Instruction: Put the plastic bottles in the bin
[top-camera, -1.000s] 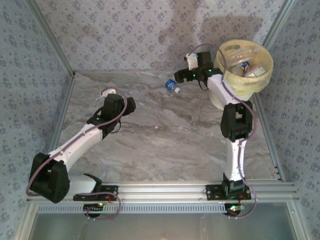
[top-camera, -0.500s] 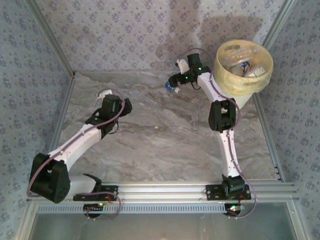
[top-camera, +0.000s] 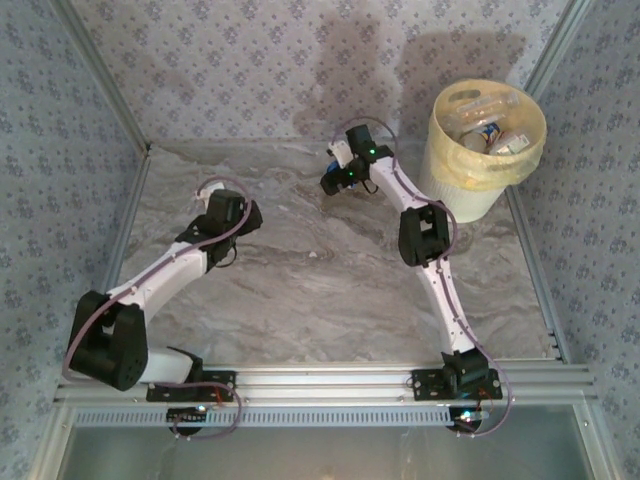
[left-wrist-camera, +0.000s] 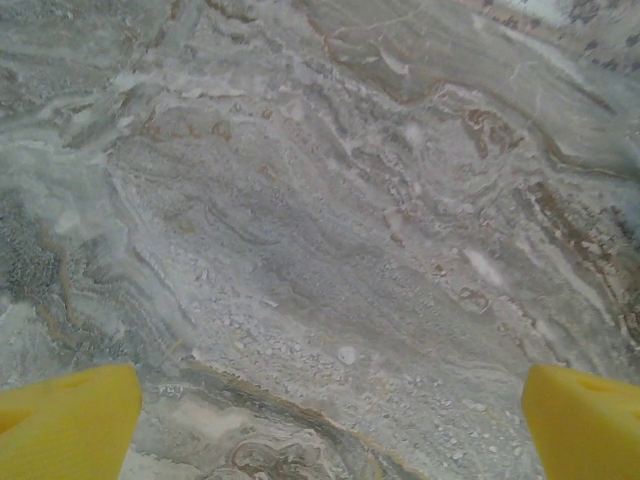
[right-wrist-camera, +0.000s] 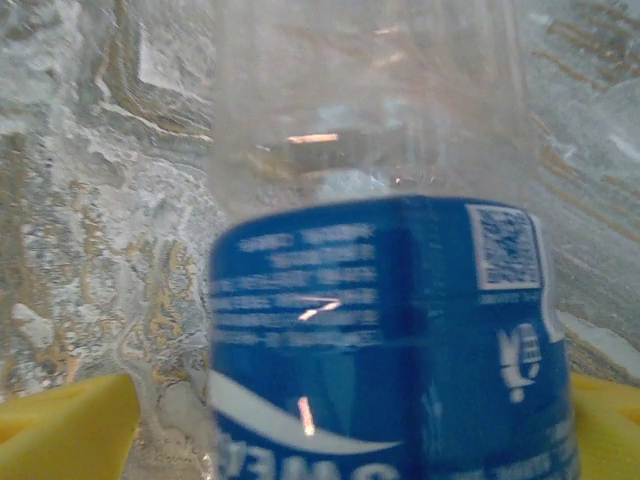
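Note:
Next, my right gripper stays there and closes both fingertips onto the label, since the bottle's blue label (top-camera: 332, 166) (right-wrist-camera: 392, 340) already lies between its open yellow fingers.
A clear plastic bottle (right-wrist-camera: 380, 330) with a blue label lies on the marble table. It sits between the yellow fingers (right-wrist-camera: 70, 430) of my right gripper (right-wrist-camera: 335, 430), which is open around it, with a gap showing on the left side. In the top view the right gripper (top-camera: 333, 178) is at the far middle of the table, covering that bottle. The cream-yellow bin (top-camera: 470, 185) stands at the far right with several bottles (top-camera: 487, 135) inside. My left gripper (left-wrist-camera: 330, 420) is open over bare marble, at the left middle (top-camera: 250, 212) in the top view.
Patterned walls close off the table at the back and sides. A metal rail (top-camera: 330, 380) runs along the near edge by the arm bases. The bin is about a hand's width to the right of the right arm's forearm.
The right arm swung left from beside the bin and came down over the blue-labelled bottle. The left arm shifted only slightly.

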